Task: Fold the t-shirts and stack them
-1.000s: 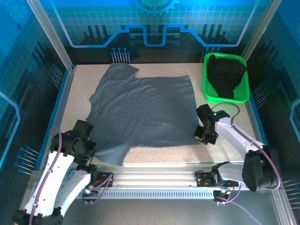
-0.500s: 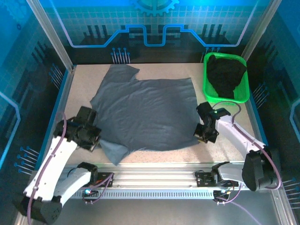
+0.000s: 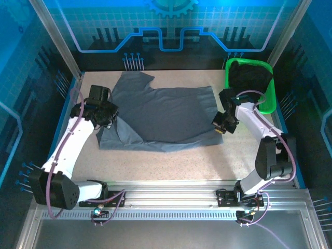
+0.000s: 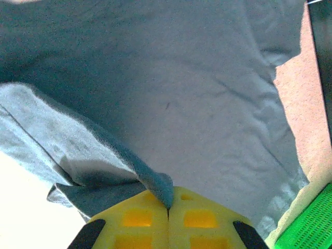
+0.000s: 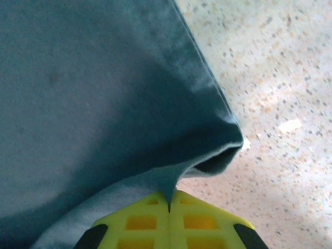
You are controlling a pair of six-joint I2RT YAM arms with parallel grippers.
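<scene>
Next, my right gripper eases outward and down onto the shirt's bottom hem (image 3: 212, 115) (image 5: 194, 93) and releases. The pinched corner hangs raised, and the rest of the hem lies outward of and below it.
The slate-grey t-shirt (image 3: 166, 114) lies across the middle of the table with only a strip along its near edge lifted and doubled back, the far half still uncovered. My left gripper (image 3: 110, 120) is shut on its left edge; in the left wrist view a fold of grey t-shirt (image 4: 155, 179) is pinched between the yellow fingers (image 4: 140, 218). At the shirt's right corner my right gripper (image 3: 220, 127) is also shut on cloth, and the right wrist view shows the grey hem (image 5: 171, 184) clamped. The black t-shirt (image 3: 250, 83) sits crumpled in the green basket (image 3: 270, 106).
The green basket stands at the back right corner, close to my right arm. Bare speckled tabletop (image 3: 176, 163) stretches between the shirt and the near rail. Blue enclosure walls and metal posts ring the table.
Both grippers have carried the shirt's near edge away from the rail toward the back, folding only a near strip over. The left arm travelled farther, from the near left corner to mid-left.
</scene>
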